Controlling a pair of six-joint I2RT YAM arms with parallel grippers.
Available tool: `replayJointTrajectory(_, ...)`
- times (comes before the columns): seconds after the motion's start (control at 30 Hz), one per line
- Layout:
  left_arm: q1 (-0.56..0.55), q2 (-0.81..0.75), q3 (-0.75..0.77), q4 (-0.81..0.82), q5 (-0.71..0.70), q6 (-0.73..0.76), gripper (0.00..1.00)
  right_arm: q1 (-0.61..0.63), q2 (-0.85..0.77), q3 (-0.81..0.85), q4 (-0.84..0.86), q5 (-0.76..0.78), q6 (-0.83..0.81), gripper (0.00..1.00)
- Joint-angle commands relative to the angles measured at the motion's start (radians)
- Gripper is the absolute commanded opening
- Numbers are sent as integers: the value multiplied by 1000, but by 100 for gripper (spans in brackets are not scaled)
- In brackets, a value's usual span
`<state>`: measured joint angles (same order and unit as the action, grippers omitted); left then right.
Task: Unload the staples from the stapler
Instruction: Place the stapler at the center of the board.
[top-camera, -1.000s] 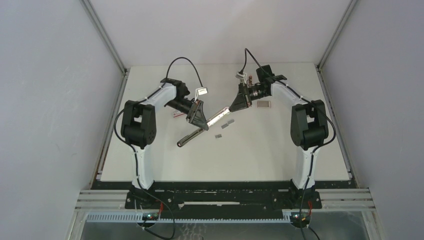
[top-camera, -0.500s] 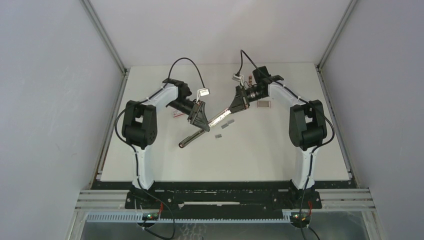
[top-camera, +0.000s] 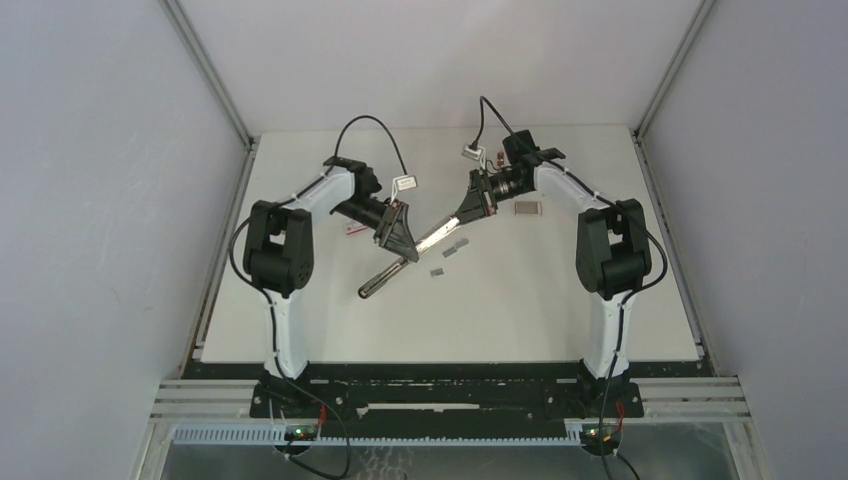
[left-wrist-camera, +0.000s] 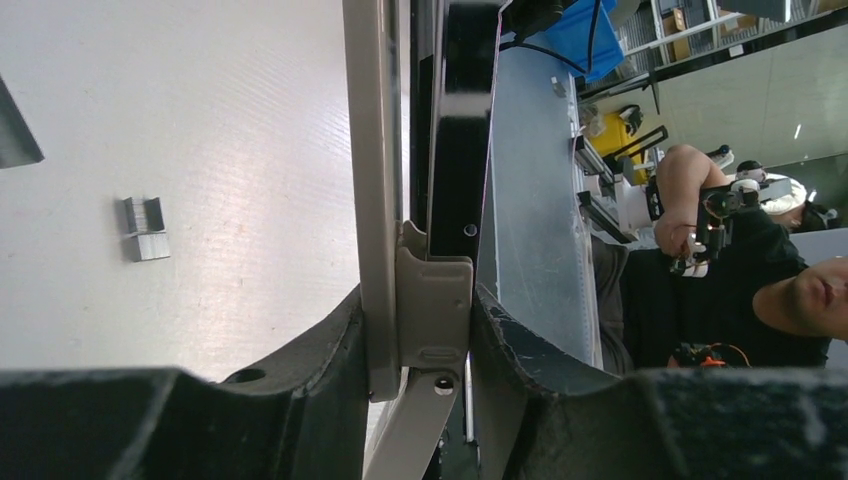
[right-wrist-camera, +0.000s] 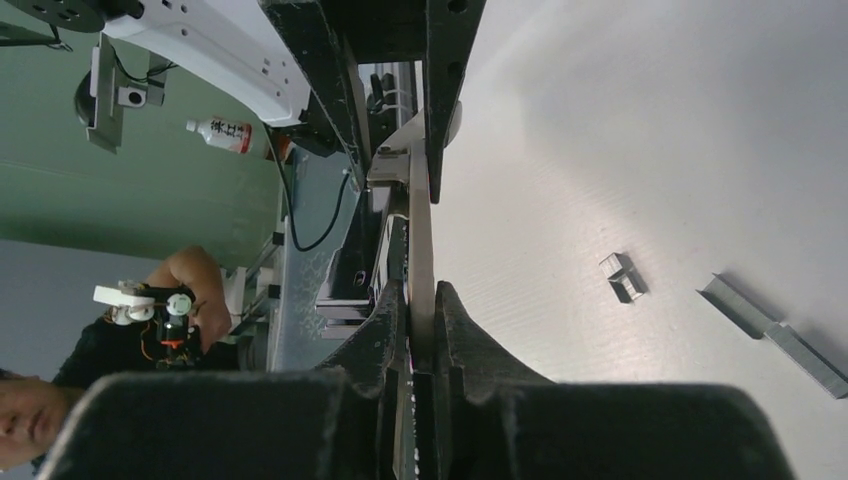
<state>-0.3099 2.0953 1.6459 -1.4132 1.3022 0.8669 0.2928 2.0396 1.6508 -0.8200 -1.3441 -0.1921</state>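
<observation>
My right gripper should next take the stapler's silver arm outward and down to the bare tabletop past the staple strips and let go of it, because the staple strips are under the stapler (top-camera: 385, 278).
The stapler (top-camera: 385, 278) is swung open nearly straight above the table's middle. Its black top arm slants down to the left and its silver-grey metal arm (top-camera: 438, 231) slants up to the right. My left gripper (top-camera: 398, 240) is shut on the stapler's hinge end, as the left wrist view (left-wrist-camera: 420, 320) shows, with the metal body (left-wrist-camera: 380, 150) running up between the fingers. My right gripper (top-camera: 470, 210) is shut on the far end of the silver arm (right-wrist-camera: 418, 220). Short staple strips (top-camera: 455, 246) lie loose on the table under the stapler, also in the right wrist view (right-wrist-camera: 770, 335).
A smaller staple piece (top-camera: 437, 271) lies nearer the front; it shows in both wrist views (left-wrist-camera: 147, 230) (right-wrist-camera: 622, 277). A small flat box (top-camera: 528, 209) lies right of my right gripper. A small white-and-pink item (top-camera: 352, 228) lies under my left arm.
My right gripper has shifted slightly left and towards the back with the silver arm in it. The left gripper and the staples on the table have stayed put.
</observation>
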Motion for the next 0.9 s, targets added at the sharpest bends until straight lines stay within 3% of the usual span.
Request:
replayJointTrajectory(0.0, 43, -13, 82, 4, 23, -13, 45, -4, -52, -35, 127, -2, 210, 0)
replayJointTrajectory(0.1, 77, -28, 98, 10, 9, -33, 61, -23, -90, -96, 268, -8, 340, 0)
replayJointTrajectory(0.27, 107, -51, 110, 34, -34, -72, 70, -56, -123, -136, 350, -1, 434, 0)
replayJointTrajectory(0.33, 115, -65, 111, 53, -52, -93, 79, -69, -137, -158, 405, 13, 491, 0)
replayJointTrajectory(0.47, 137, -112, 84, 183, -100, -200, 81, -90, -163, -204, 549, 43, 620, 0)
replayJointTrajectory(0.67, 153, -264, -60, 559, -299, -496, 87, -136, -154, -239, 759, 84, 865, 0)
replayJointTrajectory(0.87, 153, -292, -49, 647, -497, -511, 92, -161, -113, -236, 946, 167, 1039, 0)
